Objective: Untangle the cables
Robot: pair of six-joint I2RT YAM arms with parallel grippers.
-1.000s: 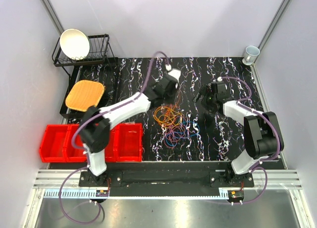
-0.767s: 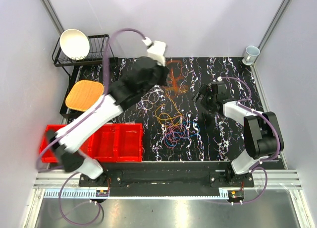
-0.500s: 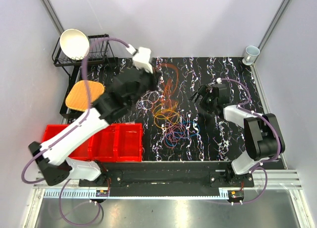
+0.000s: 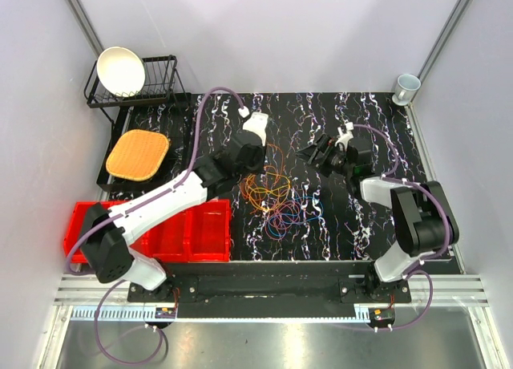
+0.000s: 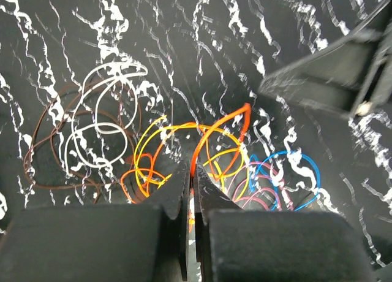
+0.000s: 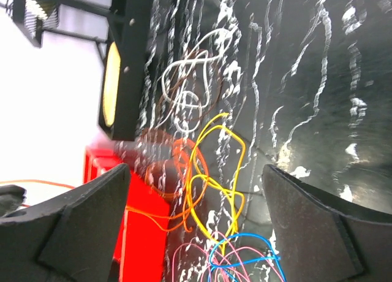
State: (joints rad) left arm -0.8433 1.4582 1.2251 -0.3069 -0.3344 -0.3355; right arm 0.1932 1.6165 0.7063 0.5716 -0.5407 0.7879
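Next, my right gripper should lower to its left in the top view, onto the yellow loop's outer bend (image 4: 289,182) (image 6: 243,152) below it, where bare mat borders the bend.
The cables (image 4: 276,194) lie in a loose tangle mid-mat: orange, yellow, pink, blue and purple loops. My left gripper (image 4: 258,162) is above the tangle's back-left edge and, in the left wrist view, is shut (image 5: 193,171) on an orange cable (image 5: 215,130) that arcs up ahead of the jaws. White loops (image 5: 101,125) and a brown cable (image 5: 38,148) lie left of it, with blue (image 5: 303,171) and pink (image 5: 264,193) on the right. My right gripper (image 4: 314,154) is open and empty, right of the tangle. Its wrist view (image 6: 196,233) faces yellow (image 6: 215,171), blue (image 6: 245,252) and orange (image 6: 177,165) loops.
A black dish rack (image 4: 156,96) with a white bowl (image 4: 120,70) stands at the back left, with an orange pad (image 4: 138,155) in front of it. Red bins (image 4: 200,229) sit at the front left, beside the tangle. A cup (image 4: 406,87) stands at the back right corner.
My left arm lifted and swung back-left, drawing an orange cable up, and is still raised above the tangle's back-left edge. My right gripper shifted slightly left toward the tangle.
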